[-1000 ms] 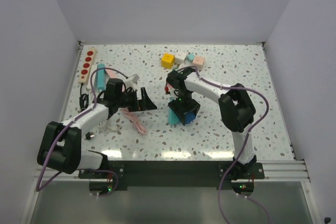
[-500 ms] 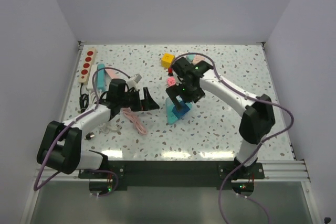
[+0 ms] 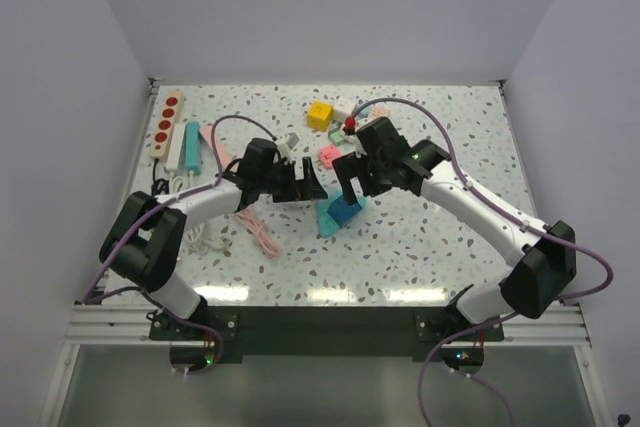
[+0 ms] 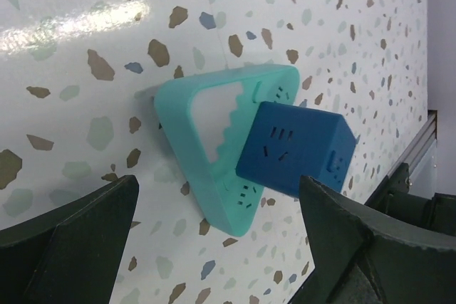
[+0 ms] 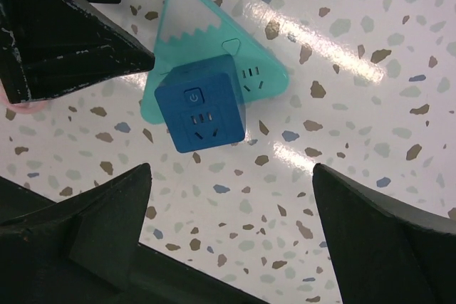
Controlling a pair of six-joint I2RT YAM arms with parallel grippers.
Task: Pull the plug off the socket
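Observation:
The right gripper lowers down and left in the top view next, turning its fingers to straddle the plug's sides, since the blue plug [image 3: 348, 208] sits crooked there.
A blue cube plug [image 3: 348, 208] sits plugged on a teal triangular socket [image 3: 326, 221] lying flat mid-table. My left gripper [image 3: 306, 187] hovers just left of and behind them, open. Its wrist view shows the socket [image 4: 205, 140] and the plug [image 4: 296, 151] ahead of the wide-apart jaws [image 4: 214, 247], untouched. My right gripper [image 3: 353, 181] is above and behind the plug, open and holding nothing. In the right wrist view the plug [image 5: 201, 110] stands on the socket [image 5: 251, 70] beyond the gripper [image 5: 235, 226], with a left-arm finger [image 5: 64, 40] at the top left.
A yellow cube [image 3: 319, 115], a pink block [image 3: 330, 156] and pale blocks lie at the back. A power strip with red sockets [image 3: 167, 124] and a teal strip [image 3: 191, 144] lie far left. A pink cable [image 3: 256, 230] and a white cable lie under my left arm.
My right gripper has opened, let go of the blue plug and risen back to the right. My left arm has swung right, towards the socket. Plug and socket stay together.

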